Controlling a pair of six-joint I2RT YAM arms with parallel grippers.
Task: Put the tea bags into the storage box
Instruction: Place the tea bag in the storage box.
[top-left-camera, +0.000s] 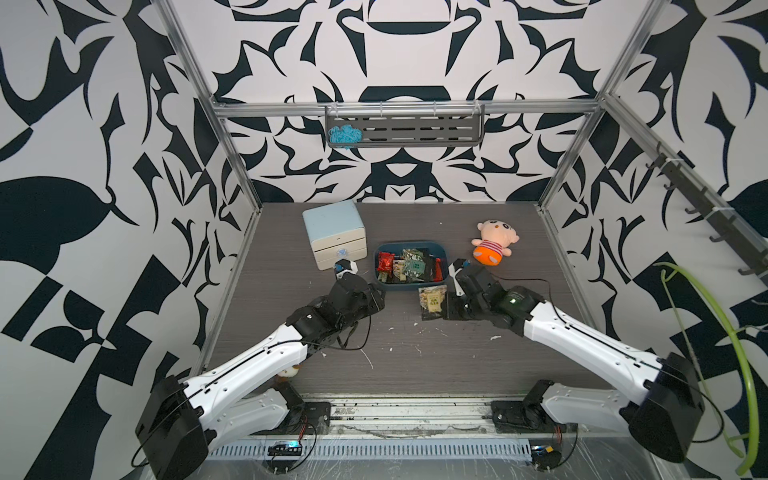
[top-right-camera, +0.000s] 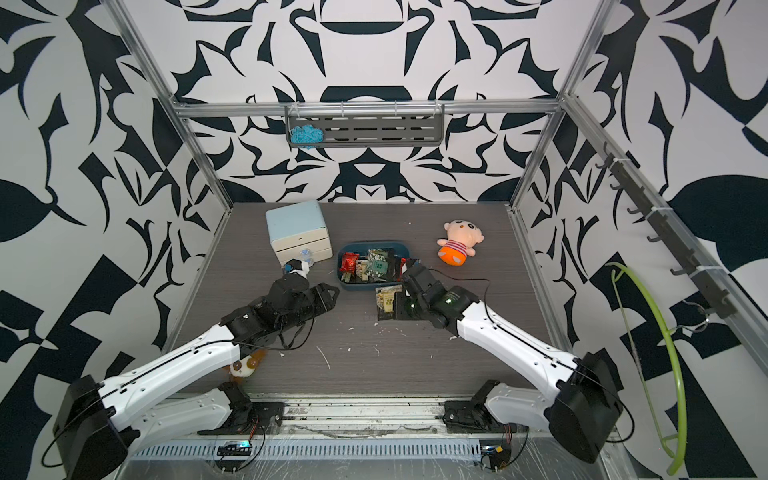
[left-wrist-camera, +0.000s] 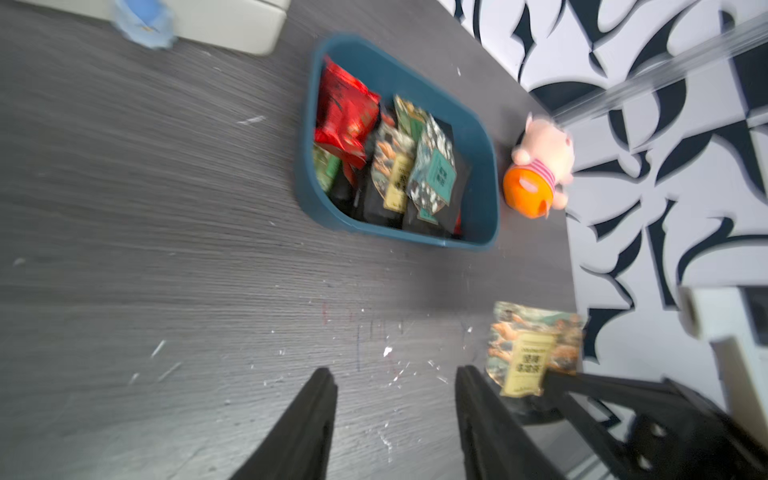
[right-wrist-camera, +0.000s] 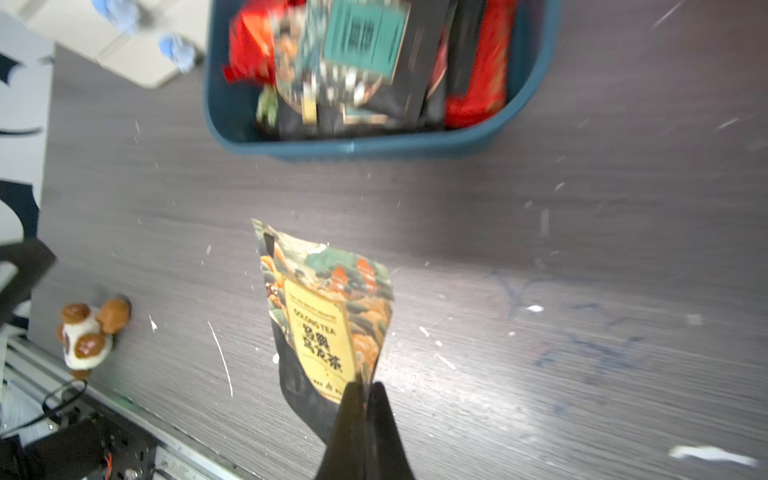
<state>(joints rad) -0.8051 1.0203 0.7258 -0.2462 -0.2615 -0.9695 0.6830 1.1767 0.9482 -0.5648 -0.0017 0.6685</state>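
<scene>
My right gripper carries the tea bag outward over the pile in the storage box (top-left-camera: 441, 249) (right-wrist-camera: 352, 52) next and releases it. The pile lies outward of it, beyond the box's near side.
The storage box (top-left-camera: 441, 249) is a dark teal tray in the middle of the table, seen in both top views and both wrist views (left-wrist-camera: 486, 166) (right-wrist-camera: 353, 147). Several tea bags (top-left-camera: 409, 264) (left-wrist-camera: 395, 166) lie piled in it, red, black and green labelled. My right gripper (right-wrist-camera: 365, 388) is shut on the corner of a yellow-labelled tea bag (right-wrist-camera: 328, 307) (top-left-camera: 432, 300), just in front of the box's near wall. My left gripper (left-wrist-camera: 395, 376) (top-left-camera: 376, 297) stands open and holds nothing, low over bare table left of that tea bag.
A pale blue and cream drawer cabinet (top-left-camera: 334, 232) stands left of the box at the back. A pink plush doll (top-left-camera: 494, 243) lies to the box's right. A small brown and white plush toy (top-right-camera: 245, 365) sits under my left arm. A wall shelf (top-left-camera: 415, 133) hangs above.
</scene>
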